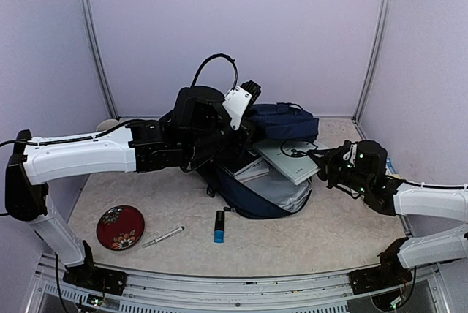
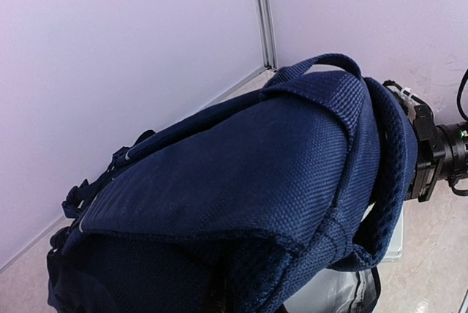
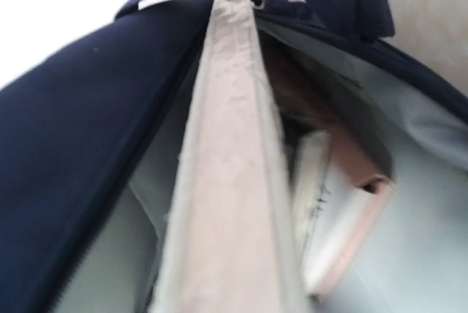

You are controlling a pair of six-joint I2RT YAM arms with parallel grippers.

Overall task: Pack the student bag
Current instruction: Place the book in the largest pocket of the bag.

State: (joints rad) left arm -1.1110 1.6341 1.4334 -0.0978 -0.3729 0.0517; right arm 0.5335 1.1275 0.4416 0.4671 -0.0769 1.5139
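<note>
I need to push my right gripper to its left in the top view next, into the bag's opening point(image 1: 257, 177), and let go of the book point(image 1: 291, 158), because the book still sticks out.
The navy student bag point(image 1: 285, 121) lies open in the middle of the table, its grey lining point(image 3: 424, 247) showing. My left gripper point(image 1: 243, 124) is at the bag's upper flap and holds it raised. Navy fabric point(image 2: 241, 167) fills the left wrist view and hides the fingers. My right gripper point(image 1: 322, 161) is shut on a grey-green book point(image 1: 291, 158), whose edge point(image 3: 234, 181) points into the bag's opening. A white notebook point(image 1: 252, 170) is partly inside, and it also shows in the right wrist view point(image 3: 344, 225).
On the near left lie a red patterned round dish point(image 1: 121, 227), a grey pen point(image 1: 162, 237) and a black-and-blue marker point(image 1: 219, 226). Purple walls close the back and sides. The right arm's camera point(image 2: 435, 148) shows just right of the bag.
</note>
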